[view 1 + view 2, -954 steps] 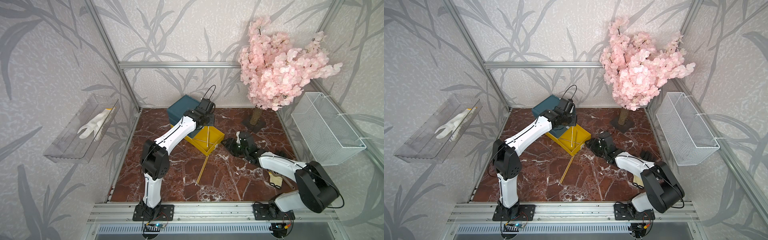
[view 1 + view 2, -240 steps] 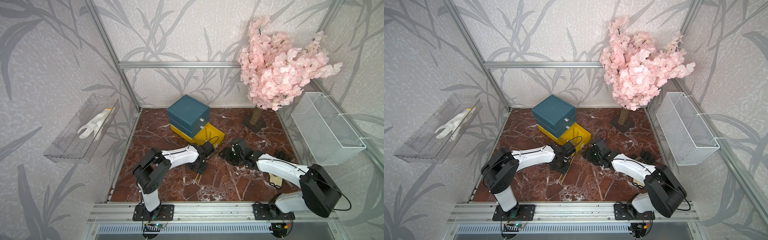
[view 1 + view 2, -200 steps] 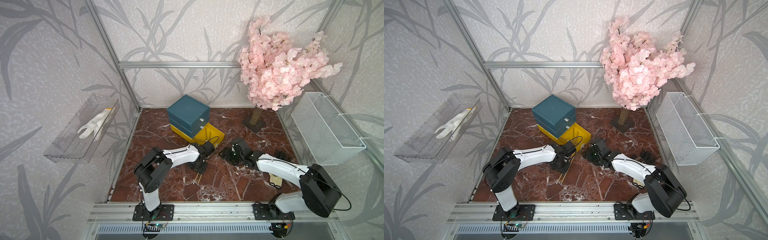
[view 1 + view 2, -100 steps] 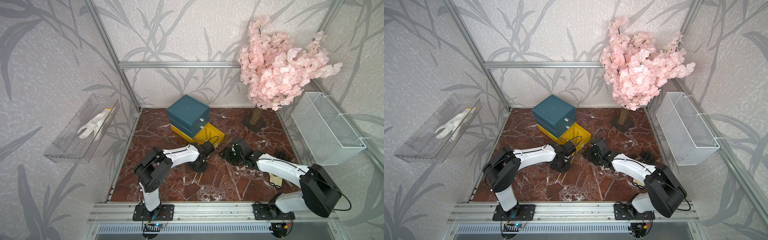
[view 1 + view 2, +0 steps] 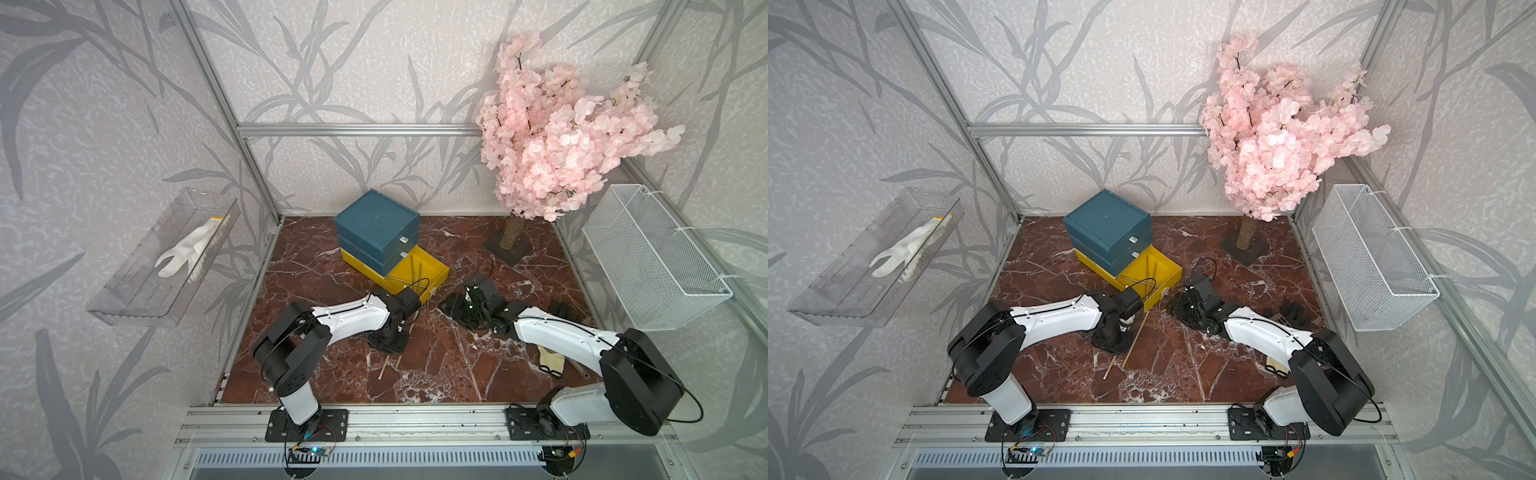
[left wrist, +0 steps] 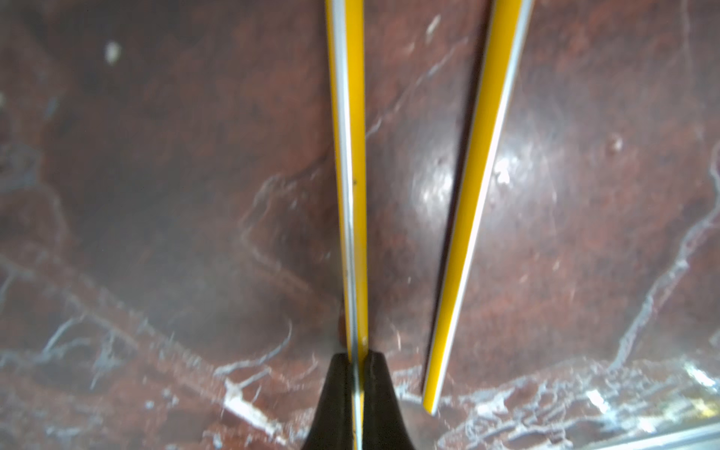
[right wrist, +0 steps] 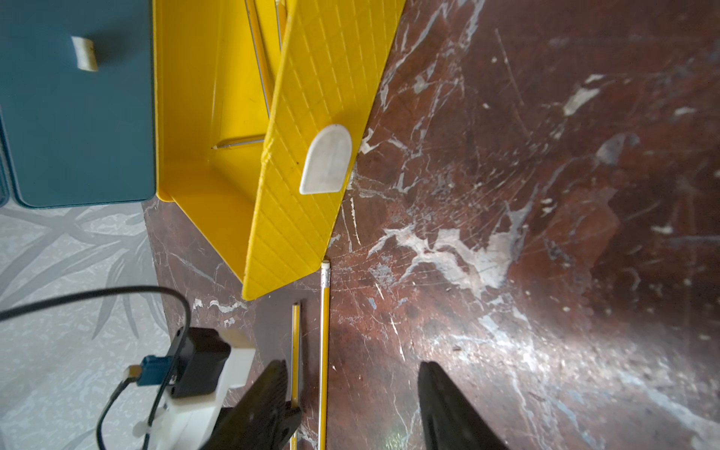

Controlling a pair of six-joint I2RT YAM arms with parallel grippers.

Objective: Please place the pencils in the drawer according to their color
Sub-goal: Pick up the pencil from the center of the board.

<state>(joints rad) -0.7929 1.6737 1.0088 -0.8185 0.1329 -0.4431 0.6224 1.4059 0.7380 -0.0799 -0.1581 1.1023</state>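
Note:
The yellow pencil matches the color of the open yellow level (image 5: 436, 279), so the left gripper should lift the pencil up and outward over that level, then lower it and release it inside.
The drawer (image 5: 376, 226) stands at the back centre, two teal tiers over a yellow tier (image 5: 436, 279) pulled open with yellow pencils (image 7: 259, 58) lying inside. My left gripper (image 6: 357, 354) is down at the marble floor, shut on a yellow pencil (image 6: 348, 175). A second yellow pencil (image 6: 475, 195) lies loose on the floor right beside it. In both top views the left gripper (image 5: 1115, 338) sits just in front of the open tier. My right gripper (image 7: 350, 364) hangs open near the yellow tier's front and its white tab (image 7: 325, 159), nothing between its fingers.
A pink blossom tree (image 5: 552, 137) stands at the back right. A white wire basket (image 5: 652, 257) hangs on the right wall, and a clear tray (image 5: 137, 291) holding a white glove on the left wall. Dark and beige items (image 5: 550, 361) lie beside the right arm.
The left arm shifted slightly left and toward the front, low in front of the yellow tier, and within the last second its jaws closed on the yellow pencil. The right arm has stayed put.

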